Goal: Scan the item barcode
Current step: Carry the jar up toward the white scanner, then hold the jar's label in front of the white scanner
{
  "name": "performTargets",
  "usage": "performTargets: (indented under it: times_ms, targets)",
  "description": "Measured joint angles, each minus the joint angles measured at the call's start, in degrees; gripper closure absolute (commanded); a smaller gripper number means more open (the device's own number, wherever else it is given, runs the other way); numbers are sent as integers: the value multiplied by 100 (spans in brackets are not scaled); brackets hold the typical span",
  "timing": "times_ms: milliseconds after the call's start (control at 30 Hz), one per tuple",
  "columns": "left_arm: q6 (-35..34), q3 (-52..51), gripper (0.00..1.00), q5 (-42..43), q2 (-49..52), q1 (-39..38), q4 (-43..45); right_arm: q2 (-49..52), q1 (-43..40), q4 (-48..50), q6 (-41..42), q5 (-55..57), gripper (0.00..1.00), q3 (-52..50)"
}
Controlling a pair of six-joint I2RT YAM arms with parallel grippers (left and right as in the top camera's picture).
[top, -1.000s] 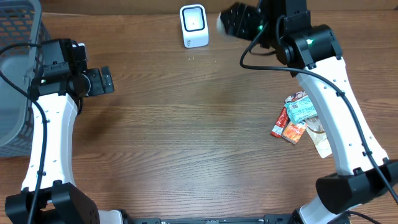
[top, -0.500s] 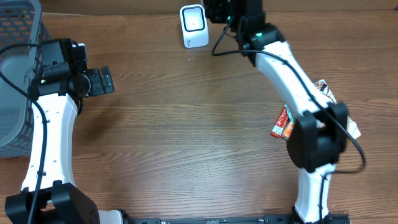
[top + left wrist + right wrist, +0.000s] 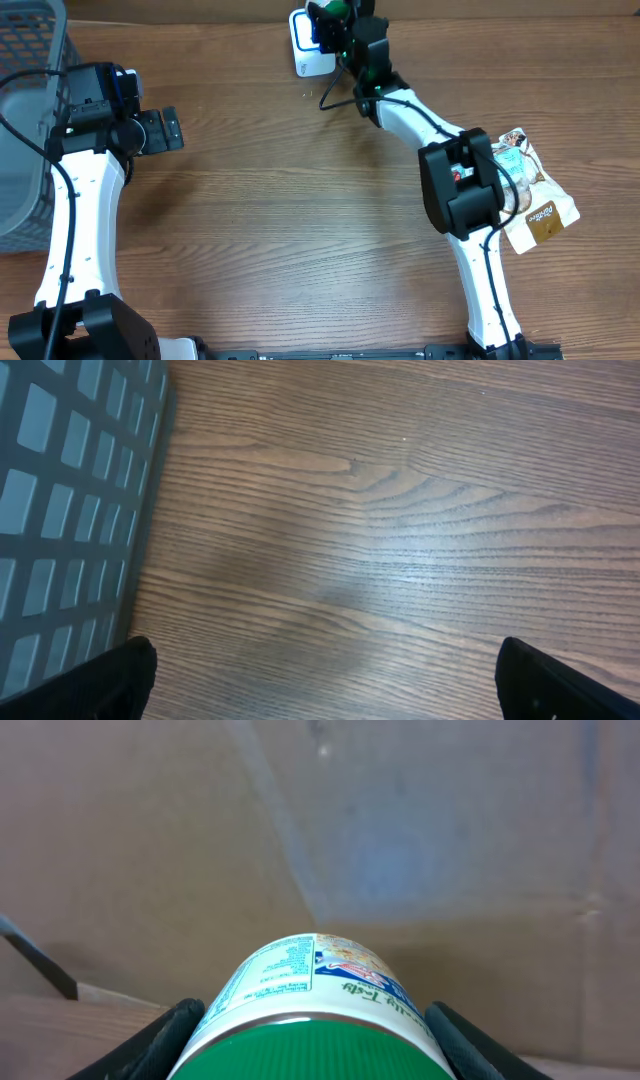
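My right gripper draws back and down to the bare wood beside the snack packets next, to release the jar (image 3: pixel 318 982).
A jar (image 3: pixel 318 982) with a green lid and a white printed label fills the bottom of the right wrist view. My right gripper (image 3: pixel 320 1042) is shut on it, one black finger on each side. In the overhead view that gripper (image 3: pixel 333 24) hovers at the back edge, directly over the white barcode scanner (image 3: pixel 304 60) and hiding part of it. No barcode shows on the label side I see. My left gripper (image 3: pixel 162 130) stands open and empty over bare wood at the left, its fingertips (image 3: pixel 112 678) far apart.
A grey mesh basket (image 3: pixel 25 120) stands at the far left, its wall (image 3: pixel 60 510) beside my left gripper. A pile of snack packets (image 3: pixel 532 195) lies at the right, next to the right arm's elbow.
My right arm has swung left along the back edge, carrying the jar from the upper right to over the scanner. It now covers the left part of the snack packets. The left arm is still.
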Motion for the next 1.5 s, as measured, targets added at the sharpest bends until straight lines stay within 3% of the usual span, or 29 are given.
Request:
performTargets:
  times_ms: [433, 1500]
  targets:
    - [0, 0, 0, 0, 0, 0, 2, 452, 313, 767, 0, 431, 96, 0]
    - [0, 0, 0, 0, 0, 0, 2, 413, 306, 205, 0, 573, 96, 13]
